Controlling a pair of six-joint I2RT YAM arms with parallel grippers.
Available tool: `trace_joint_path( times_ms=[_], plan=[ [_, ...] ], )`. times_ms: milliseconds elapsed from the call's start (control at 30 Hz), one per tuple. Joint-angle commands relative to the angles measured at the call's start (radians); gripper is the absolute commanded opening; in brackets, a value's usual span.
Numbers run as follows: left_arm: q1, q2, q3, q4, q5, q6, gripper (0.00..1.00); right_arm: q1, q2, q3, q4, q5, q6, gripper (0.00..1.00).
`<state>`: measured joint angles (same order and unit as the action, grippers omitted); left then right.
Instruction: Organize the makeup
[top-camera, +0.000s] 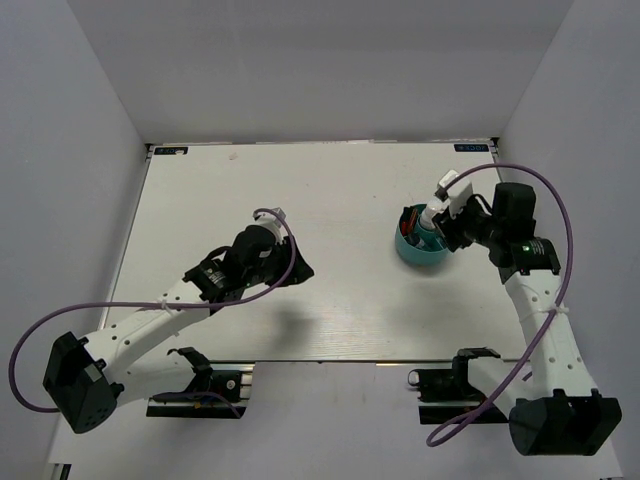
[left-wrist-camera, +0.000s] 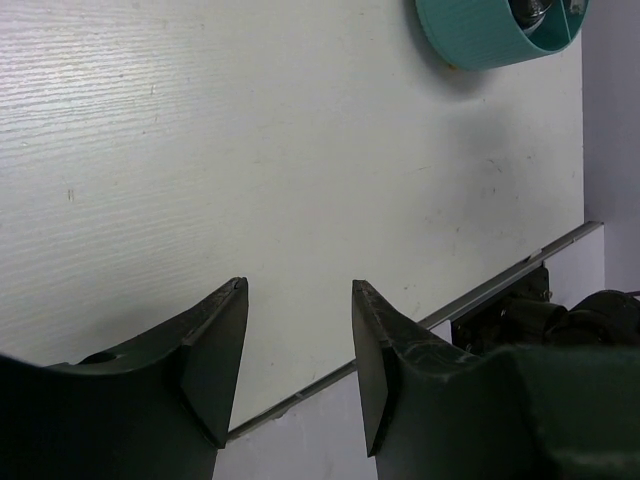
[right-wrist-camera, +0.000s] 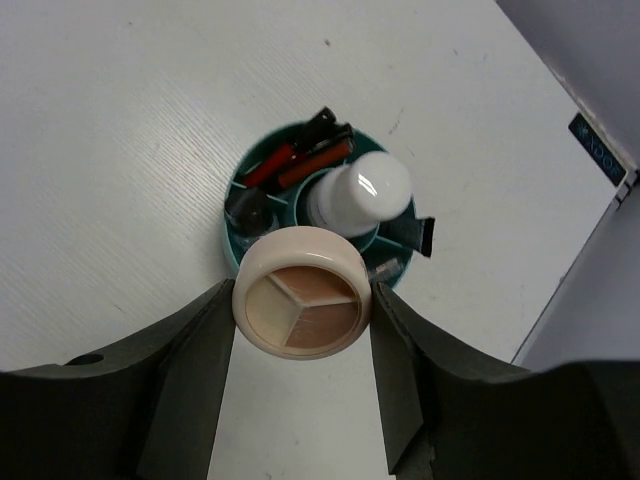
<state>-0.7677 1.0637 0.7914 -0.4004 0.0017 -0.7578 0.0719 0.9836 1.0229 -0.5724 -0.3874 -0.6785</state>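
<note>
My right gripper lowers the compact (right-wrist-camera: 302, 292) into the cup section with the clear piece (right-wrist-camera: 385, 266) next and releases it, because the white bottle fills the cup's middle.
My right gripper (right-wrist-camera: 302, 300) is shut on a round beige compact (right-wrist-camera: 302, 292) with three powder shades, pinched at its rim between both fingers. It hangs just above a teal round cup (right-wrist-camera: 229, 228). Inside the cup stand a white bottle (right-wrist-camera: 360, 188), red-black pencils (right-wrist-camera: 298, 160) and a short black tube (right-wrist-camera: 247, 208). From above, the right gripper (top-camera: 447, 228) sits at the cup's (top-camera: 418, 253) right rim. My left gripper (top-camera: 293, 268) hovers over bare table left of centre, open (left-wrist-camera: 298, 292) with nothing between its fingers.
A black flat piece (right-wrist-camera: 422, 235) sticks out over the cup's right rim. The cup (left-wrist-camera: 478, 38) shows at the top of the left wrist view. The table's near edge (left-wrist-camera: 480, 290) runs close below the left fingers. Grey walls enclose the table.
</note>
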Motion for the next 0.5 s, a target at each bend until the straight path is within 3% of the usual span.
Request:
trace_joint_path(
  times_ms=[0,300,467],
  plan=[
    [-0.002,0.005,-0.003,0.037,0.032,0.015,0.56,-0.053,-0.028,-0.027,0.031,0.004,0.075,0.00],
    [-0.002,-0.018,-0.003,0.018,0.018,0.022,0.56,-0.274,0.069,-0.047,0.060,-0.187,0.114,0.00],
    [-0.002,-0.042,-0.026,0.025,0.014,0.012,0.56,-0.349,0.193,-0.021,0.013,-0.343,-0.015,0.00]
  ],
)
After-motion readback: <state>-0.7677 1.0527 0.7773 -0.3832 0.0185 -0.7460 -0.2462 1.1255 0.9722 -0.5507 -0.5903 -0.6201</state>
